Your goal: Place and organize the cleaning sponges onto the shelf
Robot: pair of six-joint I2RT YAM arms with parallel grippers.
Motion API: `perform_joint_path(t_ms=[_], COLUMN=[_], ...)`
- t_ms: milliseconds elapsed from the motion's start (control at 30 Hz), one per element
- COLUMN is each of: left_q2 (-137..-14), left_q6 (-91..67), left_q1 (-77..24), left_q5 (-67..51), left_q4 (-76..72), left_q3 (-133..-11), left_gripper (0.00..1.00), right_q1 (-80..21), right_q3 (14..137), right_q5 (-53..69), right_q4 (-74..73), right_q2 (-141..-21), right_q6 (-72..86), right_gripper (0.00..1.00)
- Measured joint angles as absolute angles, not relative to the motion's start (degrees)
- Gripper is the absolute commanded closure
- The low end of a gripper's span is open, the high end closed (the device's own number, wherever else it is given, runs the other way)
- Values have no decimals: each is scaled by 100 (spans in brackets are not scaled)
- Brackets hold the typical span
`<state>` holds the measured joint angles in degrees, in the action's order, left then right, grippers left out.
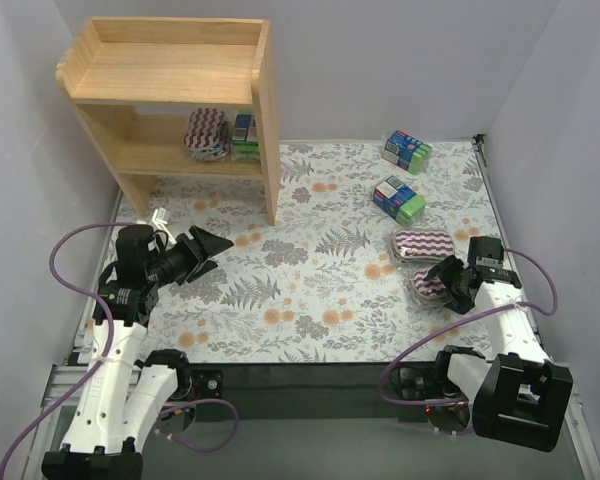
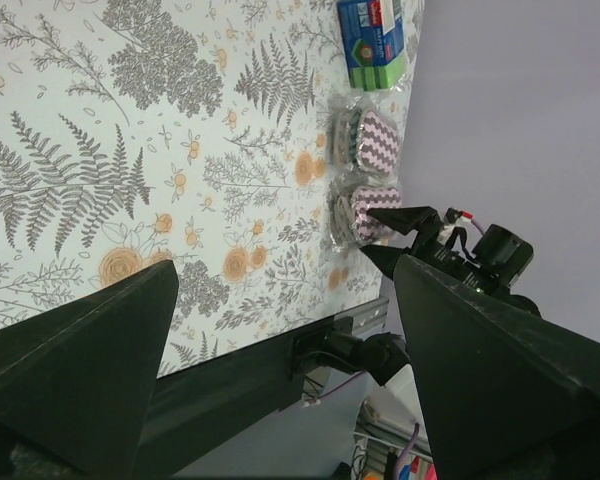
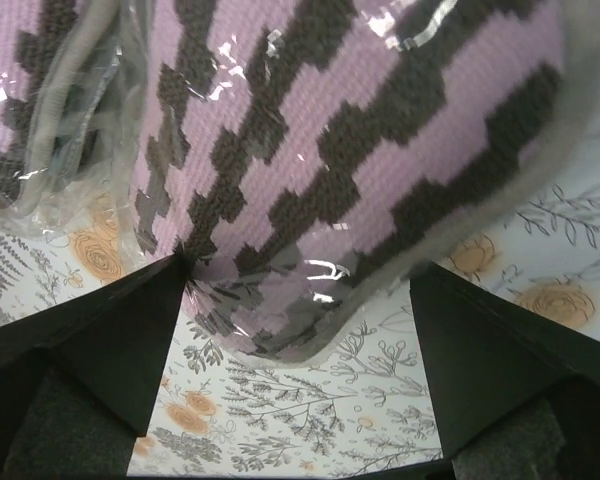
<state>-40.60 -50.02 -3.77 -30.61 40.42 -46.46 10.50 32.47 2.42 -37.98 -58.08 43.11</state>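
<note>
The near end of the purple zigzag sponge faces the open front of the shelf. My left gripper will next move outward to the lower level of the shelf, onto the clear wrap at that end of the sponge.
The wooden shelf stands at the far left. On its lower tier sit a purple zigzag sponge and a blue-green pack. Two more blue-green packs lie on the floral mat at the right. Below them lie two purple sponges, one farther and one nearer. My right gripper is open and straddles the end of the nearer sponge, its fingertips at the sponge's edges. My left gripper hangs open and empty over the left of the mat.
The other purple sponge lies right beside the one between my right fingers. A white wall closes the mat's right side. A metal rail runs along the table's near edge. The shelf's right upright stands on the mat.
</note>
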Motion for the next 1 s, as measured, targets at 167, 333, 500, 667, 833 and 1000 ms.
perform_joint_path(t_ms=[167, 333, 500, 667, 833, 1000], left_q2=[-4027, -3920, -4036, -5238, -6805, -7736], left_q6=[-4753, -4674, -4928, -5474, -6082, -6796], left_q1=[-377, -377, -377, -377, -314, -115], left_q5=[-3068, -2930, -2333, -1778, -1509, -1323], left_q4=[4287, 4536, 4705, 4241, 3472, 2899], left_q3=[-4582, -4536, -4849, -6158, -7240, -7432], left_gripper=[19, 20, 18, 17, 16, 16], right_q1=[1050, 1055, 1076, 1033, 917, 777], right_q3=[2963, 2733, 2443, 2193, 2088, 2088], right_q5=[469, 670, 1072, 1640, 2051, 2272], right_q4=[-3203, -2934, -2768, -2818, -3015, -3153], right_q2=[-5771, -5592, -5293, -5000, -4856, -4851], right_q6=[4316, 4318, 4250, 4042, 3826, 3675], right_gripper=[27, 32, 34, 29, 28, 28])
